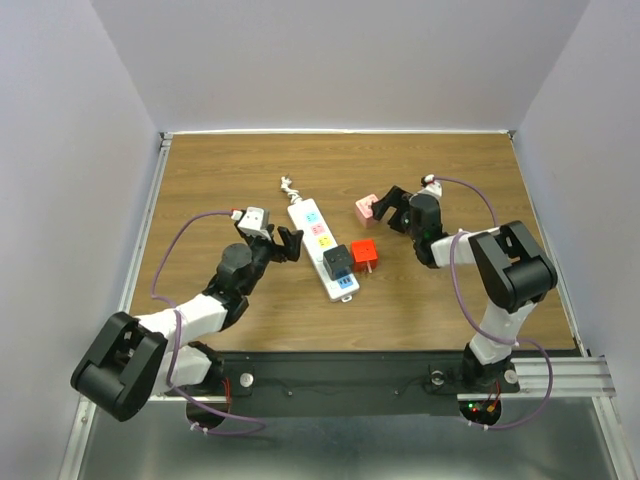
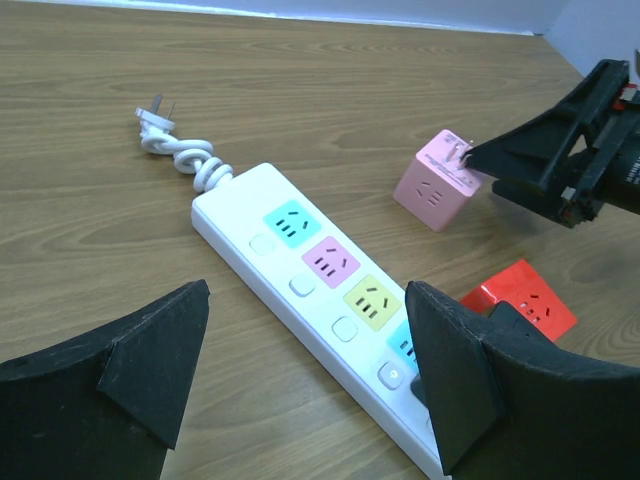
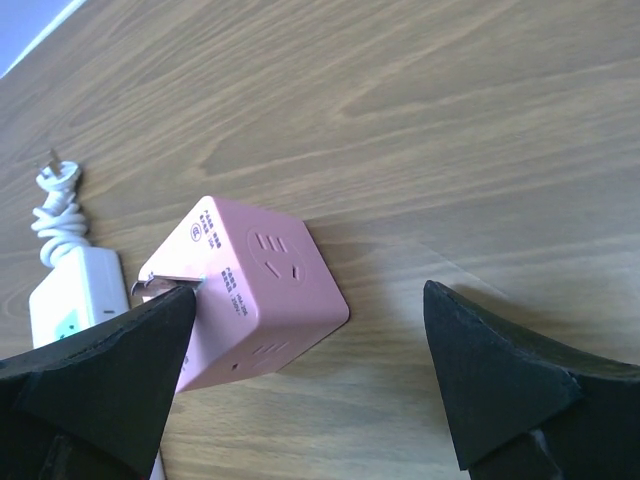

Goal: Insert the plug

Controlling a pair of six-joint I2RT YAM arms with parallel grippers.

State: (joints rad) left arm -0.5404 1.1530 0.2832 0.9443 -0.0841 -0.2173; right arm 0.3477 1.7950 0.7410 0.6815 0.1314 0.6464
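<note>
Outward and to the right of my left gripper in the top view, the pink cube's prongs stick up, so I should move it over the strip (image 1: 320, 247) onto them.
A pink cube plug (image 1: 366, 209) lies on the wooden table with its metal prongs pointing up and to the left. My right gripper (image 1: 391, 211) stands open just to its right. In the right wrist view the pink cube (image 3: 262, 285) sits tilted beyond the fingers, and the left fingertip (image 3: 150, 340) touches it at its prongs. The white power strip (image 1: 320, 247) lies diagonally at the centre with coloured sockets. My left gripper (image 1: 291, 243) hovers open at the strip's left side, and its wrist view looks down on the strip (image 2: 290, 255) between its fingers.
A black cube (image 1: 337, 262) sits on the strip near its near end. A red cube (image 1: 364, 254) lies beside it on the table. The strip's bundled white cord and plug (image 1: 289, 187) lie at its far end. Grey walls enclose the table.
</note>
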